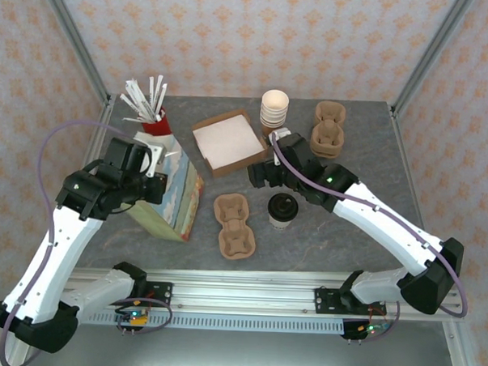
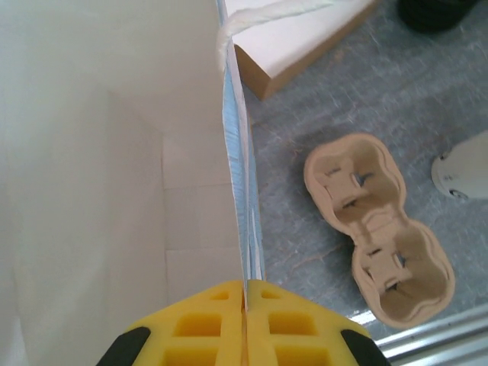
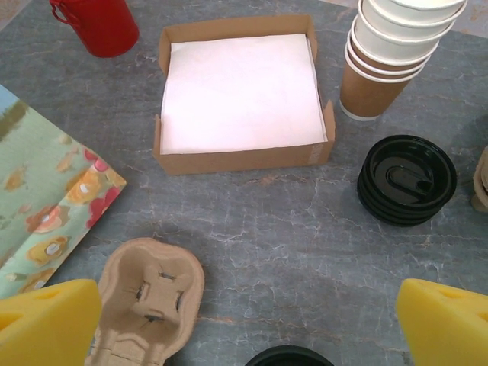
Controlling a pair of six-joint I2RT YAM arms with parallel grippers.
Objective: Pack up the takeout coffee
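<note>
The left gripper draws the bag (image 1: 177, 198) across the bare gap toward the pulp carrier (image 1: 234, 225) next and releases the bag's edge. The carrier stands past the bag's pinched side.
The takeout coffee (image 1: 282, 211), a white cup with a black lid, stands upright on the table right of a two-cup pulp carrier (image 1: 234, 225). The rim of its lid (image 3: 290, 357) shows at the bottom edge of the right wrist view. My right gripper (image 1: 265, 174) hovers just behind the cup, open wide (image 3: 245, 329), with nothing between its yellow fingers (image 3: 46, 324). My left gripper (image 1: 154, 160) is shut on the top edge of the floral paper bag (image 1: 177, 198). In the left wrist view its yellow fingertips (image 2: 245, 309) pinch the bag's wall, and the white inside (image 2: 114, 152) gapes to the left.
A cardboard box of white napkins (image 1: 225, 142) lies behind the carrier. A stack of lidless cups (image 3: 396, 53) and a pile of loose black lids (image 3: 406, 179) sit to its right. More carriers (image 1: 328, 128) stand at the back right, and a red cup of stirrers (image 1: 155, 118) at the back left.
</note>
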